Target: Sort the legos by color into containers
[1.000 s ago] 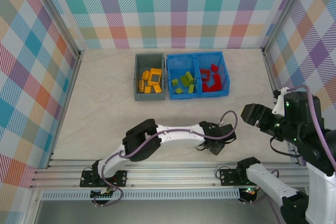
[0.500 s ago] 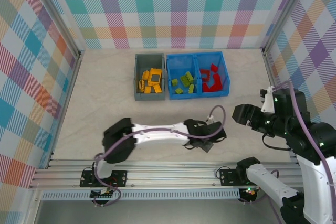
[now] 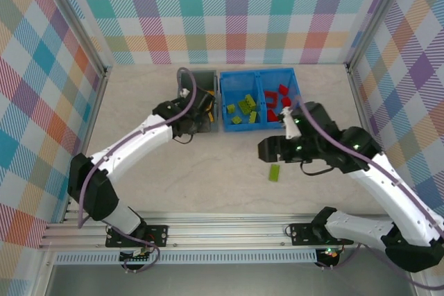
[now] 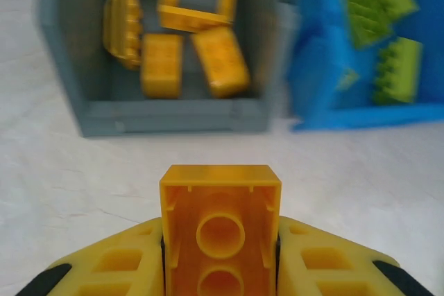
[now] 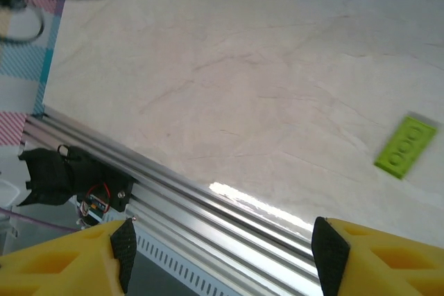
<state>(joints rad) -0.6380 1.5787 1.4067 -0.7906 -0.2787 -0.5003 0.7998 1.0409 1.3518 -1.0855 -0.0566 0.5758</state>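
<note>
The left gripper carries the yellow brick outward and down to release it next, since the dark grey bin's near end (image 3: 207, 120) (image 4: 183, 74) lies below and outward of its fingers.
A yellow brick (image 4: 220, 230) is clamped between the fingers of my left gripper (image 4: 220, 240), hollow underside facing the camera. That gripper (image 3: 186, 117) hovers at the near left edge of the dark grey bin (image 4: 173, 116), which holds several yellow bricks (image 4: 208, 60). The blue bin (image 3: 257, 72) beside it has green bricks (image 3: 243, 109) in its left compartment and red bricks (image 3: 277, 98) in its right. One flat lime green brick (image 3: 275, 172) lies alone on the table. My right gripper (image 3: 269, 149) hangs open and empty just above and behind it; in the right wrist view the green brick (image 5: 406, 145) lies far right.
The aluminium rail (image 5: 208, 206) at the table's near edge runs under my right arm (image 5: 222, 254). Plaid walls (image 3: 41, 102) enclose the table on three sides. The right arm (image 3: 347, 150) crosses in front of the blue bin's right corner.
My left arm has swung from the table's front middle up to the grey bin, carrying the yellow brick. The right arm has moved left over the table. The green brick now lies uncovered.
</note>
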